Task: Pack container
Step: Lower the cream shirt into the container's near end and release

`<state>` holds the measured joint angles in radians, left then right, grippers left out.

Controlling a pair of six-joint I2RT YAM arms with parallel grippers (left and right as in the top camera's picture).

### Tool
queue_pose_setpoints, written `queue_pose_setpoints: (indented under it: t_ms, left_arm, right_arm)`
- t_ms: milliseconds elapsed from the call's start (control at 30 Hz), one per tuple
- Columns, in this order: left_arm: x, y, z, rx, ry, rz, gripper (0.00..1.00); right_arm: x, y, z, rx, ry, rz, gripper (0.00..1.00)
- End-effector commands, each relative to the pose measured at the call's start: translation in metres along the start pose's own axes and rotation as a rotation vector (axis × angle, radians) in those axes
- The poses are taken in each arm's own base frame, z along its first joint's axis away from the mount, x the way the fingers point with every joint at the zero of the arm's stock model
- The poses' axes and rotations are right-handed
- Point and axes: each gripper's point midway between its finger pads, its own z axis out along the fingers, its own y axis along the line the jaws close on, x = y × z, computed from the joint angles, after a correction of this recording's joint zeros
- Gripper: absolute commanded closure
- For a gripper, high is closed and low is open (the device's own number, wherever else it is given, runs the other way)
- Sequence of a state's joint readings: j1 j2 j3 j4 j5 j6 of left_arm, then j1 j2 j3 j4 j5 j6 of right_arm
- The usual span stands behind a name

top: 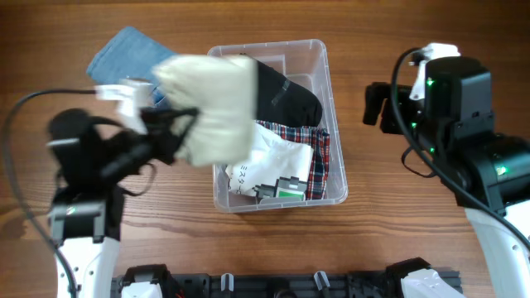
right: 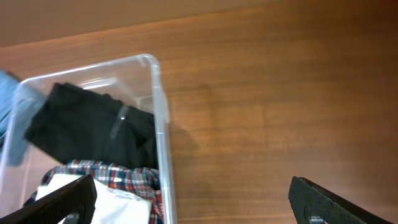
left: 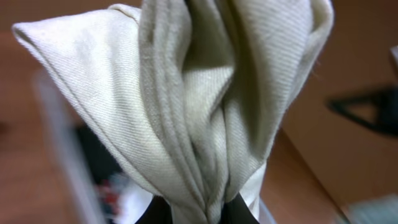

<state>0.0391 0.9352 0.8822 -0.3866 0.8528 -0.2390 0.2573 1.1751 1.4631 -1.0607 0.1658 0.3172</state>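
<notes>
The cream garment [top: 207, 103] hangs over the container's rim, so I will swing my left gripper to the right in the overhead view, lower it onto the white garment [top: 269, 157] and let go.
The clear plastic container [top: 331, 108] stands mid-table and holds a black garment [top: 286, 95], a plaid garment [top: 319, 161] and a white garment [top: 269, 157]. My left gripper [top: 178, 124] is shut on a cream garment [top: 207, 103] and holds it in the air over the container's left rim. The cream cloth fills the left wrist view [left: 205, 99], pinched between the fingers at the bottom edge. My right gripper [top: 374, 103] is open and empty to the right of the container. The right wrist view shows the container's wall [right: 161, 124] and the black garment [right: 87, 124].
A folded blue denim garment [top: 124, 54] lies on the wooden table left of the container, partly under the cream garment. A small green and black item [top: 286, 190] lies at the container's front. Black fixtures run along the table's front edge.
</notes>
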Motion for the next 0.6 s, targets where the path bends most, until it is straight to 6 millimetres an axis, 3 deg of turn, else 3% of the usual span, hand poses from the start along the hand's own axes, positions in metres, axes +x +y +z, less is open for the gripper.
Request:
queue_pose_setpoints:
  t_ms: [0,100,133,233,333,467,500,533,567]
  left_arm:
    - [0.031,-0.034,0.04,0.115,0.16,-0.07,0.96]
    - [0.065,-0.022,0.08,0.006,0.268,-0.18,0.96]
    - [0.08,-0.009,0.097,-0.111,0.287,-0.263,0.96]
    - [0.1,-0.004,0.118,-0.22,0.296,-0.352,0.96]
    - [0.12,-0.017,0.139,-0.228,0.319,-0.36,0.96]
    - [0.14,-0.009,0.146,-0.29,0.357,-0.409,0.96]
    - [0.142,-0.004,0.143,-0.318,0.359,-0.409,0.76]
    - [0.143,0.005,0.139,-0.364,0.356,-0.406,0.43]
    - [0.142,0.019,0.134,-0.428,0.34,-0.39,0.2]
  right_arm:
    - [0.001,-0.007,0.0,0.025,0.01,0.057,0.0]
    - [0.004,-0.008,0.001,0.03,0.024,0.054,0.0]
    - [0.005,-0.008,0.001,0.032,0.028,0.053,0.0]
    - [0.007,-0.009,0.001,0.034,0.035,0.035,0.0]
    - [0.007,-0.009,0.002,0.035,0.039,0.026,0.0]
    - [0.009,-0.009,0.002,0.038,0.05,0.023,0.0]
    - [0.01,-0.009,0.002,0.039,0.051,0.023,0.0]
    - [0.01,-0.01,0.002,0.04,0.054,0.022,0.0]
    - [0.011,-0.01,0.002,0.041,0.057,0.021,0.0]
